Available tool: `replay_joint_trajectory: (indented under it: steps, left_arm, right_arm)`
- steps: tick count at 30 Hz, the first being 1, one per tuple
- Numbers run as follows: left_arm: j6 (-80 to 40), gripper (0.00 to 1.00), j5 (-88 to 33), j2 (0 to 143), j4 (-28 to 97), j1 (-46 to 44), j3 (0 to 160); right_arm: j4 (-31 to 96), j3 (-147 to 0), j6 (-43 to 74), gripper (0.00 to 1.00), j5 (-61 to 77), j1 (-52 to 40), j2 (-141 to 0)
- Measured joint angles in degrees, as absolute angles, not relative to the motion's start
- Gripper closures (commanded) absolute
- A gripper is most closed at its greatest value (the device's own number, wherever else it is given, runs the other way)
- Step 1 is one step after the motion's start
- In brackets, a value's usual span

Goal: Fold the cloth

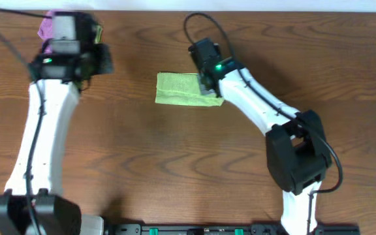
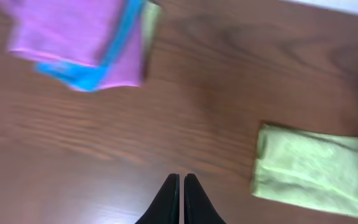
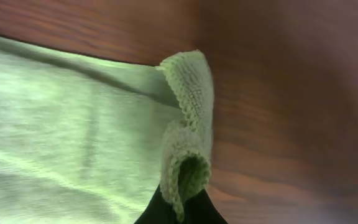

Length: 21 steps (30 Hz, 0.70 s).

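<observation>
The lifted edge should next go left in the overhead view, carried by my right gripper over the cloth's flat part (image 1: 180, 89) (image 3: 48, 127), because that part is still uncovered.
The lime-green cloth (image 1: 178, 89) lies folded into a narrow rectangle at the table's middle. My right gripper (image 1: 208, 85) is at its right edge. In the right wrist view the jaws (image 3: 182, 204) are shut on the cloth's hemmed edge (image 3: 188, 118), which curls up from the flat part of the cloth (image 3: 67, 137). My left gripper (image 1: 103, 60) is at the far left, apart from the cloth. In the left wrist view its jaws (image 2: 182, 182) are shut and empty above bare wood, with the cloth (image 2: 316, 171) to their right. The white tag is not visible.
A purple cloth (image 2: 67, 31) with a light-blue cloth (image 2: 114, 53) under its edge lies at the back left, partly under my left arm (image 1: 46, 27). A thin green strip (image 2: 149, 25) shows beside that pile. The table is brown wood (image 1: 142, 163).
</observation>
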<state>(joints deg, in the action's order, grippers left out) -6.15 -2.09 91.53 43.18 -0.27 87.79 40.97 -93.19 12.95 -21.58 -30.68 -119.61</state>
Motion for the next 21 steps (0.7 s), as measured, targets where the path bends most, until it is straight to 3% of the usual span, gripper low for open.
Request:
replay_joint_trajectory:
  steps: [8, 21]
  left_arm:
    - [-3.55, 0.94, -5.72, 90.65, 42.89, 9.65, 87.81]
    - [-1.67, 0.94, -11.68, 90.65, 42.06, 11.53, 87.81]
  right_arm:
    - [33.47, -93.27, 10.41, 0.99, -24.64, -38.74, -119.61]
    - [27.51, -93.47, 10.0, 0.99, -24.86, -41.8, -123.04]
